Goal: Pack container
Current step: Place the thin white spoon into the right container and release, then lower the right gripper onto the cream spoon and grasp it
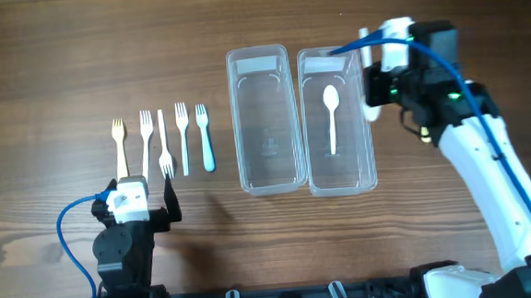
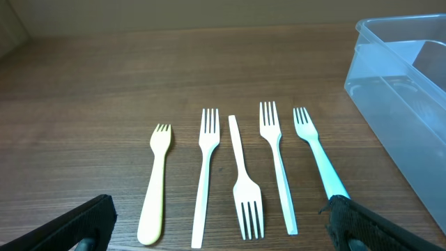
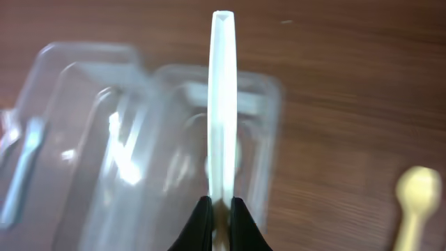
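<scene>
I will next move my right gripper to the left in the overhead view and lower it. The white spoon's container (image 3: 182, 160) lies below on that side, and I will let go of the utensil (image 3: 223, 104) inside it.
Two clear plastic containers stand side by side, the left one (image 1: 238, 123) and the right one (image 1: 311, 169). A white spoon (image 1: 331, 117) lies in the right one. Several plastic forks lie in a row on the left: a yellow one (image 1: 120, 149), a white one (image 1: 146, 142), a reversed white one (image 1: 164, 146), a pale one (image 1: 183, 135) and a light blue one (image 1: 205, 139). My left gripper (image 2: 223, 233) is open just short of their handle ends. My right gripper (image 3: 222, 216) is shut on a white utensil (image 3: 223, 104), held above the right container's right edge; its head shows in the overhead view.
A pale yellow spoon (image 3: 417, 199) lies on the wooden table to the right of the containers in the right wrist view. The left container's corner (image 2: 397, 77) shows at the right of the left wrist view.
</scene>
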